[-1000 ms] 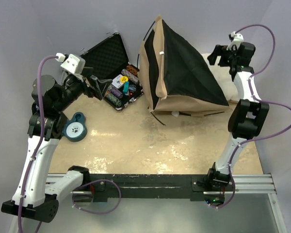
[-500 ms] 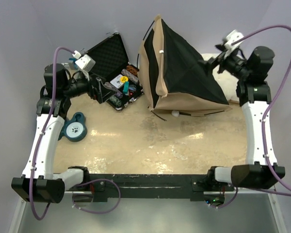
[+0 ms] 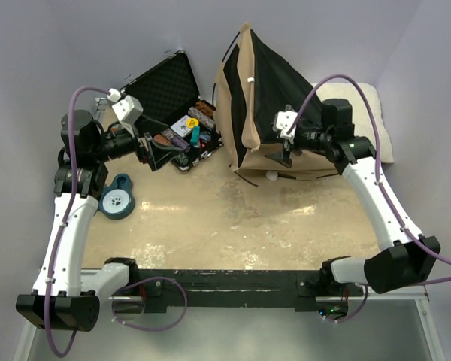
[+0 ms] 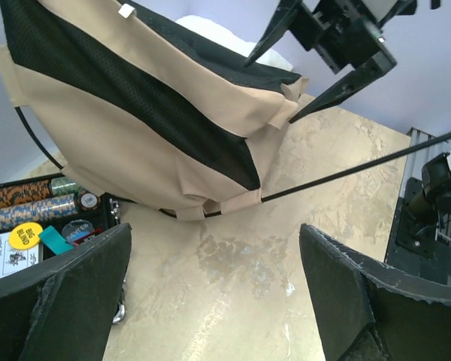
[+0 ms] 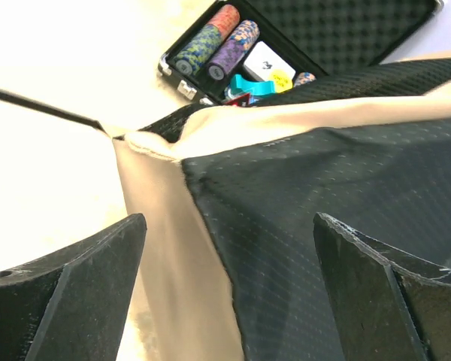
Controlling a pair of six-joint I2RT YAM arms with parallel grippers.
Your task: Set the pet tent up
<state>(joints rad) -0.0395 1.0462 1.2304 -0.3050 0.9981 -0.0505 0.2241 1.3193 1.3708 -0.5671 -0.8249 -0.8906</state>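
My left gripper swings across to the right in the top view to the thin dark pole's loose end next, since it sticks out clear of the canvas.
The pet tent (image 3: 286, 113) lies tipped at the back middle of the table, its tan canvas wrapped around a black floor panel and a thin dark pole (image 4: 361, 168) sticking out at its front corner. A small white pompom (image 3: 271, 176) shows under its front edge. My right gripper (image 3: 286, 153) hovers open just above the tent's front corner; in the right wrist view (image 5: 229, 293) the black panel (image 5: 346, 210) and tan edge fill the space between the fingers. My left gripper (image 3: 167, 150) is open to the tent's left, by the case, with only bare table between its fingers (image 4: 214, 293).
An open black case of coloured chips (image 3: 182, 113) stands left of the tent, right under my left gripper. A white fluffy pillow (image 3: 376, 113) lies behind the tent at the right. A blue round paw-print item (image 3: 116, 197) rests near the left arm.
The right arm swung from the back right corner forward and left to the tent's front corner. The left gripper shifted a little right, toward the tent. The tent has not moved.
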